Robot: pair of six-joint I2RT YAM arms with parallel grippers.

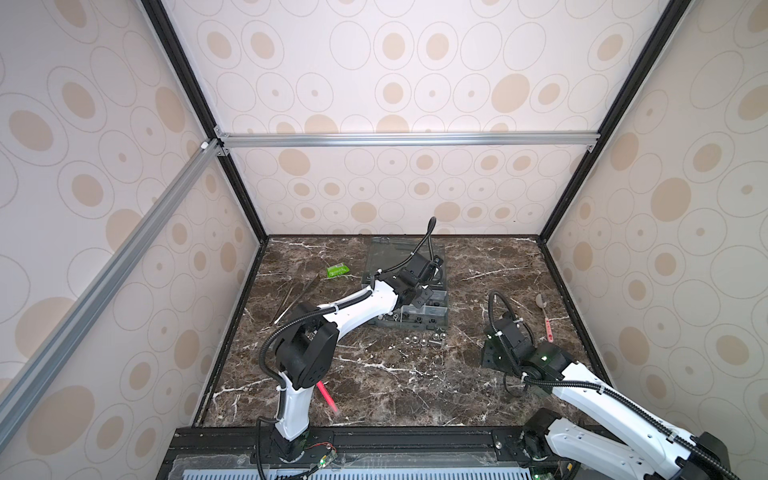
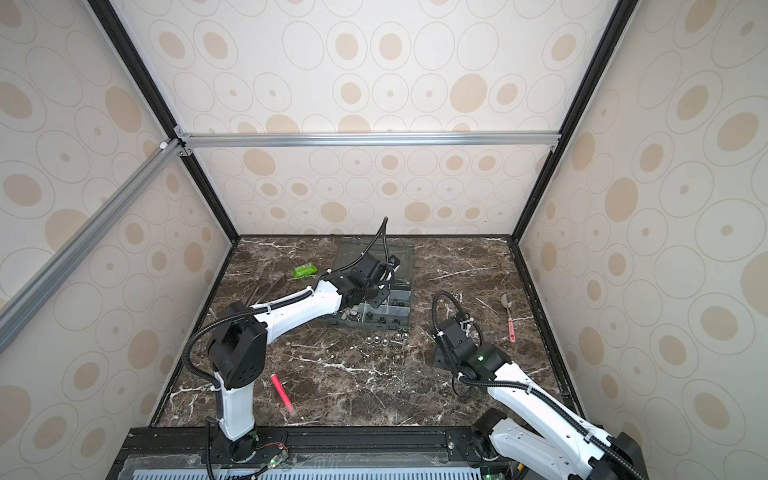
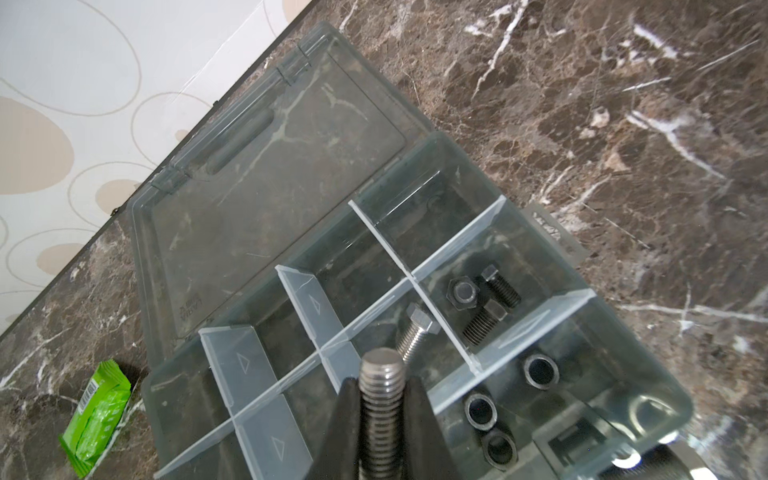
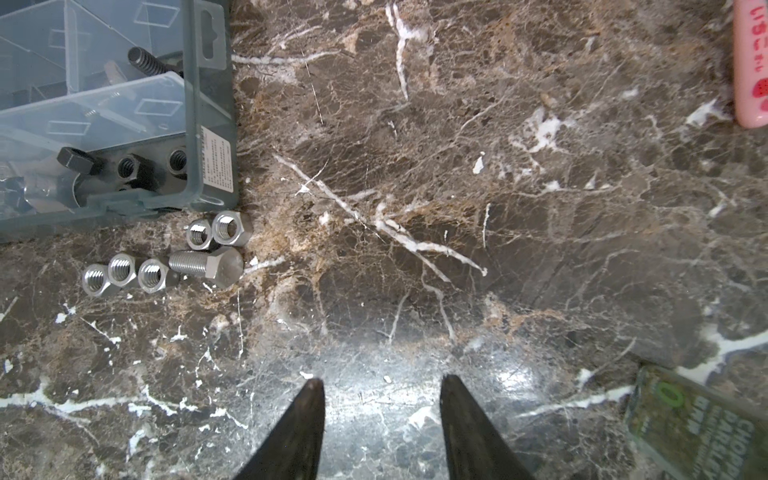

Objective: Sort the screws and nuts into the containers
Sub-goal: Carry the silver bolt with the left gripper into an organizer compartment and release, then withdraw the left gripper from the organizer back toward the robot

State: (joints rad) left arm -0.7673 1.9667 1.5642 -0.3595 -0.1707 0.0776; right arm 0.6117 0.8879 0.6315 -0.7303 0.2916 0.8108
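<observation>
The section of the box with the second silver screw (image 3: 425, 345) already holds a matching one, so my left gripper should lower over it next and release its own screw there.
My left gripper (image 3: 381, 386) is shut on a silver screw (image 3: 381, 372), threaded end outward, above the containers of the grey organiser box (image 3: 648, 374). A second silver screw (image 3: 415, 332) lies in the compartment below. Black screws (image 3: 482, 322) fill a neighbouring one, and black nuts (image 3: 539, 370) another. In both top views this gripper (image 1: 424, 297) (image 2: 376, 297) hovers over the box (image 1: 436, 319) (image 2: 401, 320). Several silver nuts (image 4: 122, 269) and one silver screw (image 4: 208, 264) lie on the marble in front of the box. My right gripper (image 4: 382, 384) (image 1: 488, 353) stands open and empty, low over bare marble.
The box's clear lid (image 3: 270, 158) lies open toward the back wall. A green packet (image 1: 336, 271) and tweezers (image 1: 299, 297) lie left of the box. A pink pen (image 1: 328, 397) is near the front, a pink-handled spoon (image 1: 544, 316) at right. A labelled packet (image 4: 698, 424) sits beside my right gripper.
</observation>
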